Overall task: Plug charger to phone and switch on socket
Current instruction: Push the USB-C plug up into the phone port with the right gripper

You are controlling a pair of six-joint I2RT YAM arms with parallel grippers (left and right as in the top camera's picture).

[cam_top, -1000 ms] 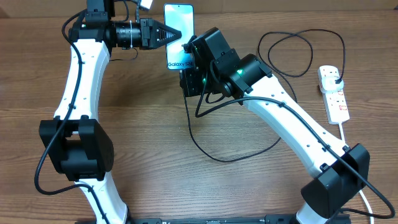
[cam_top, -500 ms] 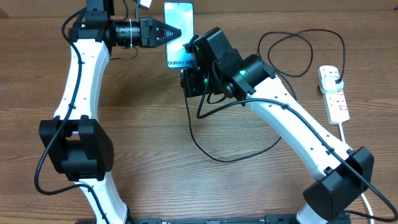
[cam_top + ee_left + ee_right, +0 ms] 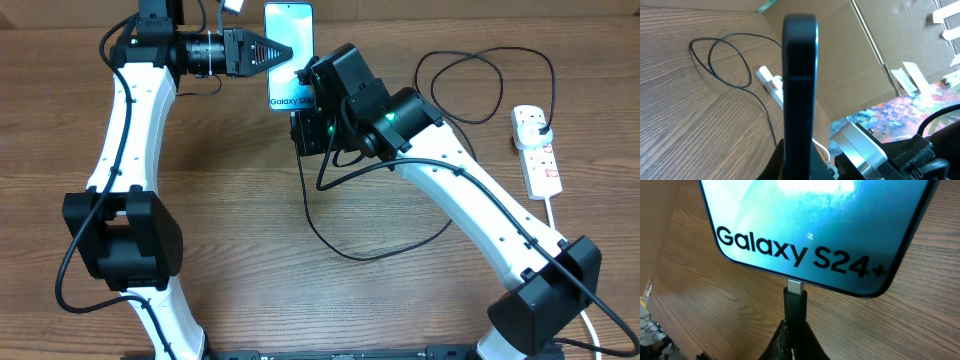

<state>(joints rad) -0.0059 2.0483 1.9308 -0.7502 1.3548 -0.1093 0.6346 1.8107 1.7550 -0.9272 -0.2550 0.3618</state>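
Observation:
The phone hangs above the table, so my left gripper should bring it back and down and release it on the bare wood nearer the base.
The phone (image 3: pixel 288 50) has a lit teal screen with "Galaxy S24+" text and is held off the table at the far middle. My left gripper (image 3: pixel 284 54) is shut on the phone's edge; the left wrist view shows the phone (image 3: pixel 800 90) edge-on between the jaws. My right gripper (image 3: pixel 305 80) is shut on the charger's connector (image 3: pixel 795 305), whose metal tip meets the port in the phone's bottom edge (image 3: pixel 805 240). The black charger cable (image 3: pixel 330 235) runs across the table to a white plug (image 3: pixel 541 126) in the white socket strip (image 3: pixel 538 152) at the right.
The cable loops (image 3: pixel 470 85) lie right of my right arm. The socket's thick white cord (image 3: pixel 590 310) runs toward the front right. Cardboard walls (image 3: pixel 855 65) stand behind the table's far edge.
My right gripper has edged slightly right with the connector. The left gripper and phone have barely moved.

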